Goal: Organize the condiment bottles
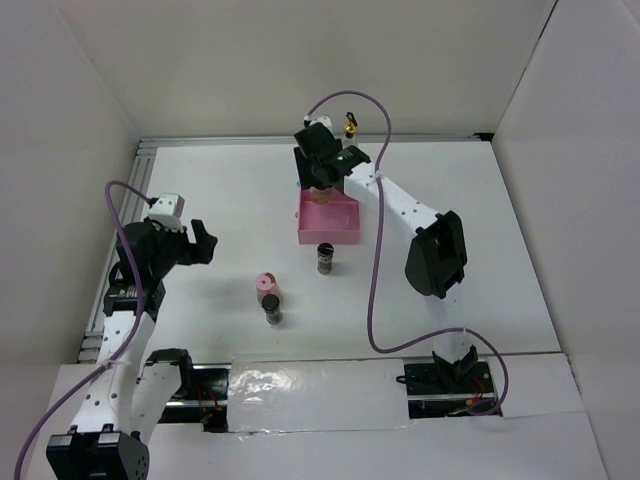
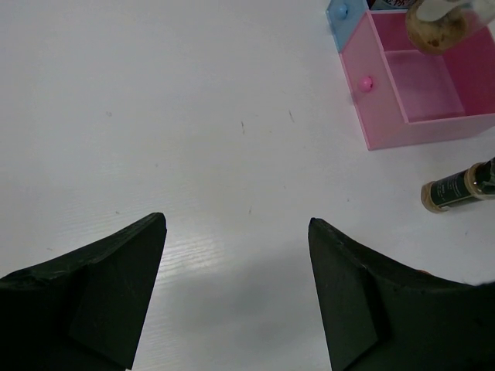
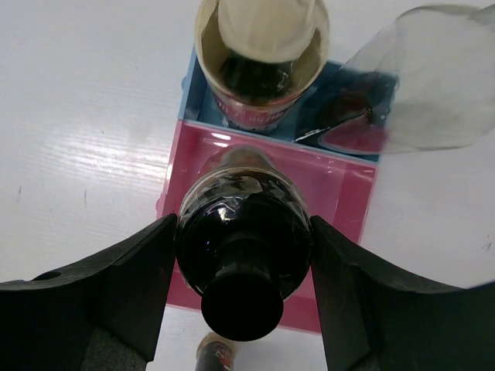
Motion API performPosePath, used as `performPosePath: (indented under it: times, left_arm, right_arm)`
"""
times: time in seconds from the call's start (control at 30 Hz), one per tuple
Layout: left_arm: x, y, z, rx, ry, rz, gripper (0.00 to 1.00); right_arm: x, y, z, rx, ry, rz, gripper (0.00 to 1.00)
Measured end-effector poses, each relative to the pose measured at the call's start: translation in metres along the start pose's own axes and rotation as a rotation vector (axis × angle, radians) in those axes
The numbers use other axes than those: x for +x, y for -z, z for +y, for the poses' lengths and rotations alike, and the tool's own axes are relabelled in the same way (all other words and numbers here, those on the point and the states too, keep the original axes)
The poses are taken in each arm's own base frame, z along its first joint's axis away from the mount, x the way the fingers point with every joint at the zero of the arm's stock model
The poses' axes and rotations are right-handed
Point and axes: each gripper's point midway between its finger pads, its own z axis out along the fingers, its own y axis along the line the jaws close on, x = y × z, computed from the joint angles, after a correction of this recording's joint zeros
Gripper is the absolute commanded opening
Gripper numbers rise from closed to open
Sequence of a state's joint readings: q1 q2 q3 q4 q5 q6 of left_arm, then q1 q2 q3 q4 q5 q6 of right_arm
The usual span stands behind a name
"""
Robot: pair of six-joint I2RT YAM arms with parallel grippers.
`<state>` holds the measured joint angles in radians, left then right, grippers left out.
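My right gripper moves down next, edging toward the pink tray's knobbed side, since the tall clear black-topped bottle's base still hangs above the pink tray's empty bottom.
My right gripper (image 1: 320, 172) (image 3: 242, 224) is shut on the tall clear bottle with a black cap (image 3: 243, 255) and holds it upright over the pink tray (image 1: 340, 228) (image 3: 348, 193). The bottle's tan bottom (image 1: 322, 193) shows under the fingers. A pale-topped jar (image 3: 261, 46) stands in the blue tray (image 3: 329, 108) behind it. The clear bottle with a gold spout (image 1: 349, 125) (image 3: 421, 77) stands beyond the trays. Three small jars stand on the table: black-lidded (image 1: 325, 257) (image 2: 456, 189), pink-lidded (image 1: 266, 286), black-lidded (image 1: 273, 313). My left gripper (image 1: 205, 243) (image 2: 236, 224) is open and empty, left of them.
White walls close in the table (image 1: 480, 250) on three sides. The pink tray (image 2: 425, 93) and the corner of the blue tray (image 2: 344, 11) lie at the far right of the left wrist view. The right arm's purple cable (image 1: 375, 290) hangs over the table's middle right.
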<state>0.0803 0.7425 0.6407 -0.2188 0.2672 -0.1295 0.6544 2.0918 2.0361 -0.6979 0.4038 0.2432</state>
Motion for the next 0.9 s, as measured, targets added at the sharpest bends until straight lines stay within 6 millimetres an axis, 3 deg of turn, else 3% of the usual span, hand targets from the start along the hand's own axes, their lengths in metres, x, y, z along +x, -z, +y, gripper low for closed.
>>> performPosePath:
  times: [0.23, 0.5, 0.9]
  left_arm:
    - [-0.002, -0.004, 0.004, -0.005, -0.019, -0.004, 0.86]
    - [-0.001, -0.006, 0.006, -0.008, -0.019, -0.005, 0.86]
    - [0.000, -0.006, 0.006, -0.006, -0.018, -0.006, 0.86]
  right_arm:
    - [0.031, -0.008, 0.006, 0.003, 0.021, 0.068, 0.00]
    - [0.039, -0.027, 0.017, -0.022, 0.022, 0.103, 0.02]
    - [0.047, -0.045, 0.011, -0.046, -0.006, 0.138, 0.13]
